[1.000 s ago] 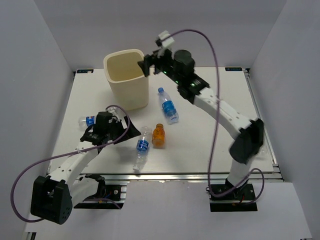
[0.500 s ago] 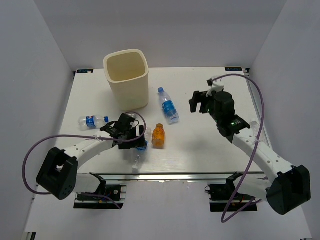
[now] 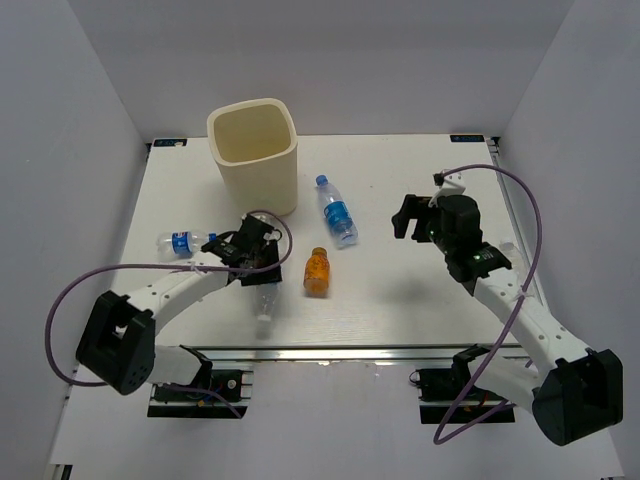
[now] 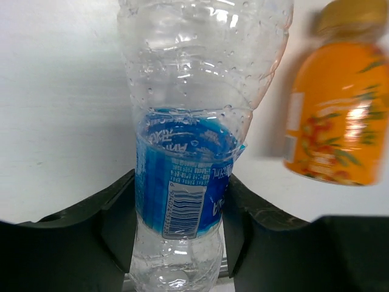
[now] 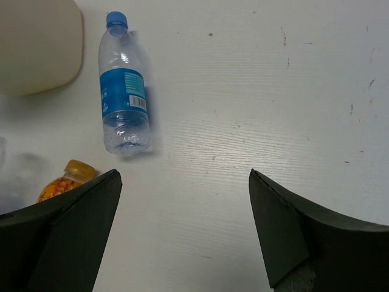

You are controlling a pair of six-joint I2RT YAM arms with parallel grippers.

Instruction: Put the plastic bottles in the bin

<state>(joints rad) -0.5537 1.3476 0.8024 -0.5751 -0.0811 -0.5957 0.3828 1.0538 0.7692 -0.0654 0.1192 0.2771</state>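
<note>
The left gripper raises its bottle next, then carries it outward over that opening (image 3: 252, 134) at the top of the tall cream bin.
My left gripper (image 3: 258, 270) (image 4: 179, 226) is shut on a clear plastic bottle (image 3: 264, 303) (image 4: 194, 109), with a finger on each side of its blue label. This bottle is held up off the table, near its front edge. An orange bottle (image 3: 317, 271) (image 4: 337, 109) lies just right of it. Another clear bottle with a blue cap (image 3: 337, 212) (image 5: 124, 91) lies mid-table. A further clear one (image 3: 180, 241) lies at the left. The cream bin (image 3: 253, 155) (image 5: 36, 42) stands at the back left. My right gripper (image 3: 405, 218) (image 5: 182, 237) hovers open and empty over the right half of the table.
White walls enclose the table on the left, back and right. The metal rail of the front edge (image 3: 350, 350) runs just behind the arm bases. A purple cable (image 3: 520, 200) loops off each arm.
The right arm swung from above the bin back over the right half of the table. The left gripper lowered to the front clear bottle and shut on it, turning it.
</note>
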